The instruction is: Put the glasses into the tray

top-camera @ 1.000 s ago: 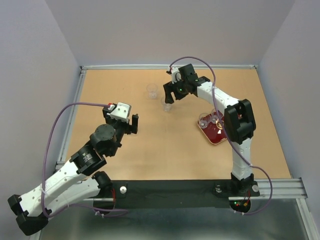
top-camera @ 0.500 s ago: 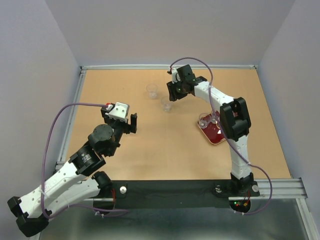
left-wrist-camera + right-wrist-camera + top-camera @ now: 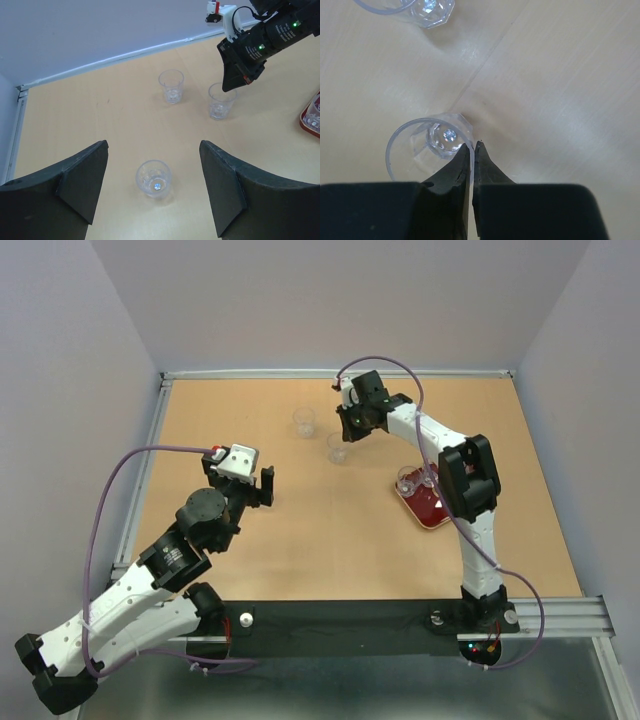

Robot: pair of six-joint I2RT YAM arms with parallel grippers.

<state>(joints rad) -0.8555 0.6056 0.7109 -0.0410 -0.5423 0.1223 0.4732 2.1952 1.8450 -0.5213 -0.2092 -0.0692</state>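
Observation:
My right gripper lifts the glass next, moves toward the right in the top view and lowers it into the dark red tray [image 3: 436,515], whose near part is empty.
Three clear glasses stand on the table in the left wrist view: a far one [image 3: 171,86], one to its right [image 3: 221,101], and a near one [image 3: 154,178]. My right gripper [image 3: 473,145] is shut on the rim of the right-hand glass [image 3: 427,142], one finger inside and one outside the wall; from above, this gripper [image 3: 345,430] sits over that glass [image 3: 338,448]. My left gripper [image 3: 154,149] hangs open above the near glass without touching it. The dark red tray [image 3: 436,515] lies at the right with two glasses [image 3: 406,480] showing at its far end, partly hidden by the right arm.
Another glass [image 3: 304,421] stands just left of the held one, and its base shows as a glass [image 3: 427,7] at the top of the right wrist view. A raised metal rail [image 3: 150,460] borders the table's left side, and walls close in behind.
My right gripper's jaws have gone from open to shut on the glass rim after settling slightly lower over it. The left arm has not moved.

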